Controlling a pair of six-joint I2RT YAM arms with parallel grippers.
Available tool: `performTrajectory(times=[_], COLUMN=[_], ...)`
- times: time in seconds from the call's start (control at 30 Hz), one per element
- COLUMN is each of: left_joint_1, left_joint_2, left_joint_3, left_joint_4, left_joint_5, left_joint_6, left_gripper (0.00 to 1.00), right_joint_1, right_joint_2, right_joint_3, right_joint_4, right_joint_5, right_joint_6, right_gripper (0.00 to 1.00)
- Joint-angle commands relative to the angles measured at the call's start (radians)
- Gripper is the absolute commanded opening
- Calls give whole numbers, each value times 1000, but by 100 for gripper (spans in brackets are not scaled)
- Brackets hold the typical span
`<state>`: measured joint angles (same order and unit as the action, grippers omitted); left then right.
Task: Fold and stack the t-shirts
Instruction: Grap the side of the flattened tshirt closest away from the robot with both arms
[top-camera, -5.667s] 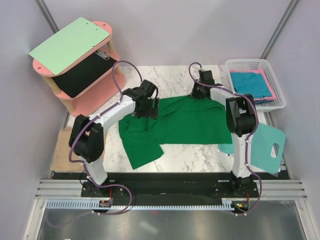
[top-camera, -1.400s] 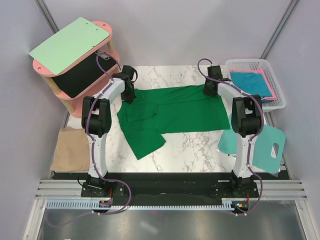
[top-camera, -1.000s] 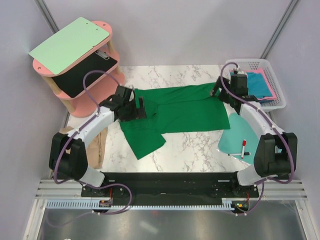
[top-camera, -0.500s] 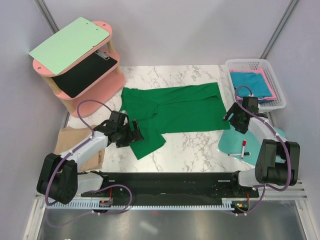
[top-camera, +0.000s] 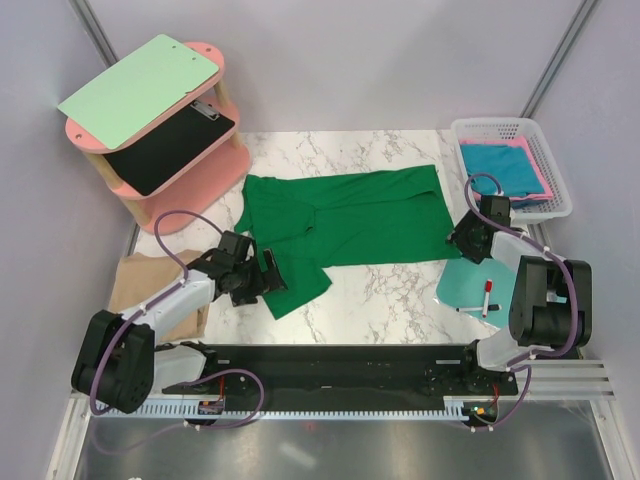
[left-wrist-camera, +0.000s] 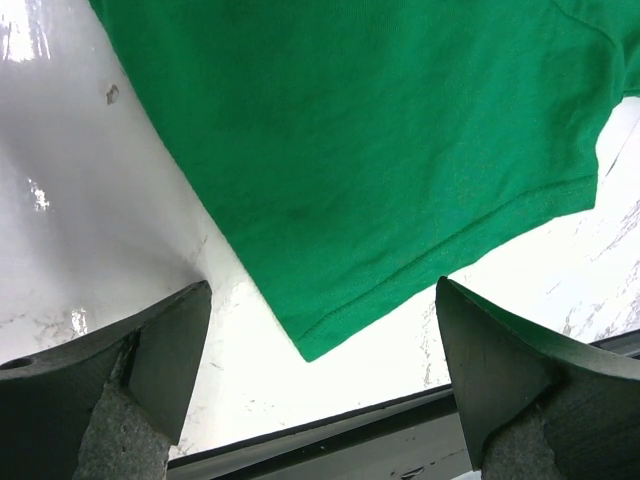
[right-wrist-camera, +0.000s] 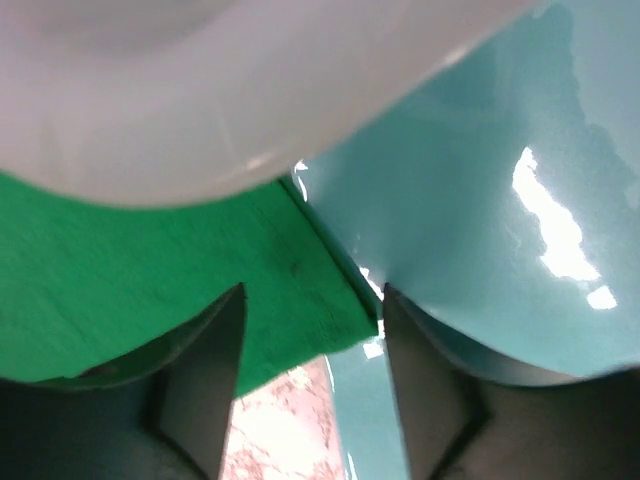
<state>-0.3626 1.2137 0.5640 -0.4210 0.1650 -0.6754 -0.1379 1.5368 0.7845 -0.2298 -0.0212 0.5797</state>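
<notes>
My left gripper will next move down and ease back onto the t-shirt flap's near corner (top-camera: 277, 314) (left-wrist-camera: 308, 348), then close there, because that green corner already points in between the gripper's open fingers.
The dark green t-shirt (top-camera: 370, 220) lies spread flat on the marble table, its lower left flap pointing toward me. My left gripper (top-camera: 267, 276) is open and low at that flap's corner. In the left wrist view the green corner (left-wrist-camera: 330, 200) sits just ahead of the open gripper (left-wrist-camera: 320, 400). My right gripper (top-camera: 458, 243) is open at the shirt's lower right corner. In the right wrist view that corner (right-wrist-camera: 270, 290) lies between the open gripper's (right-wrist-camera: 315, 395) jaws. A tan t-shirt (top-camera: 135, 290) lies folded at the left. Teal-blue (top-camera: 495, 165) and pink (top-camera: 535, 175) t-shirts lie in the basket.
A white basket (top-camera: 505, 125) stands at the back right. A mint-teal board (top-camera: 525, 285) with a marker pen (top-camera: 487, 297) lies beside the shirt's right corner, and shows in the right wrist view (right-wrist-camera: 480, 180). A pink shelf (top-camera: 195, 175) carries a pale green board and a black clipboard (top-camera: 140, 90) at the back left.
Both grippers have left the shirt's far edge and come down to its near corners. In the last half second the right gripper has edged in toward the lower right corner.
</notes>
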Motion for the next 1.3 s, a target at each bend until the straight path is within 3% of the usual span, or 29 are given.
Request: performTrajectory(times=[0.0,0.03,0.13,0.17,0.27,0.43,0.57,0.67,0.7,0.73,1.0,1.27], left_joint_1=[-21,-27,-56,-74,-116,-171,-197,-202,-202,-202,-202,-190], left_joint_2=[-43,-45,-33,-28,-8,52,124,147,155,156,25,15], left_joint_3=[-29,-33,-44,-46,-50,-55,-47,-47,-46,-44,34,293], left_joint_4=[11,13,11,13,17,39,42,50,48,51,-27,-202], left_joint_5=[19,18,13,4,-1,-15,-41,-50,-50,-50,-50,-163], left_joint_6=[-50,-55,-70,-76,-98,-122,-128,-131,-131,-131,-133,-61], left_gripper=[100,100,100,99,92,65,54,28,10,2,2,2], right_joint_1=[-3,-3,-3,-3,-3,-3,-3,-3,-3,-2,-3,-3], right_joint_2=[51,66,83,85,85,82,77,75,74,74,5,-63], right_joint_3=[-22,-21,-19,-18,-14,-2,2,9,12,15,12,47], right_joint_4=[76,84,112,121,129,135,144,144,144,142,132,153], right_joint_5=[-13,-37,-71,-83,-97,-120,-144,-155,-160,-166,-217,-224], right_joint_6=[40,45,60,66,66,72,75,74,72,69,60,68], right_gripper=[54,37,13,10,8,8,8,8,8,8,5,3])
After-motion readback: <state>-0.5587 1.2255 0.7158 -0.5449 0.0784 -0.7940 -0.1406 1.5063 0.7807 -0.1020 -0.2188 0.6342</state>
